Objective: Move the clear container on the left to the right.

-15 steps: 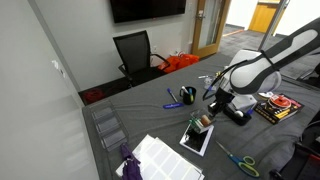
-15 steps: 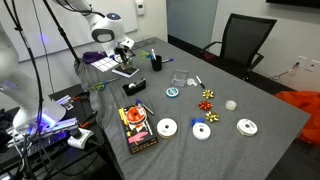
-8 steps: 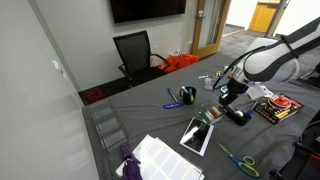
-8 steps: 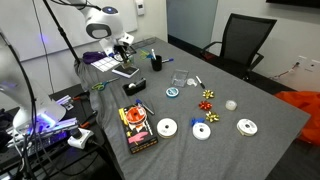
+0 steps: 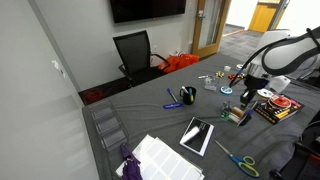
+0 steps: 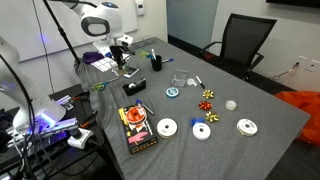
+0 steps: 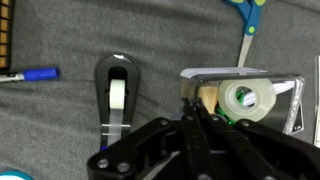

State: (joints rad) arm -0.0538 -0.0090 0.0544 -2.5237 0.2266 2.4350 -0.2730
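Note:
I next need to swing my gripper, turning it, to the bare tabletop by the red box (image 7: 92,22), which is to the left of my gripper in the wrist view, and lower it to let go of the container's side.
My gripper (image 7: 193,108) is shut on the wall of the clear container (image 7: 262,96). The small clear box holds a tape roll with green bits under it. In an exterior view the gripper (image 5: 244,98) holds the container (image 5: 230,113) low over the grey table, right of the flat dark white-rimmed panel (image 5: 197,135). It sits beside a black tape dispenser (image 5: 241,118), which also shows in the wrist view (image 7: 117,95). In an exterior view the gripper (image 6: 123,64) hangs beside the panel, near the tape dispenser, and the container is under it.
A black box (image 5: 278,106) lies just right of the gripper. Green-handled scissors (image 5: 238,158) lie near the front edge. A blue marker (image 5: 172,104), a black cup (image 5: 188,95), white sheets (image 5: 160,158) and several white discs (image 6: 167,127) are on the table. An office chair (image 5: 135,50) stands behind.
The arm has swung to the right with the clear container in its jaws, from over the dark panel to beside the black tape dispenser.

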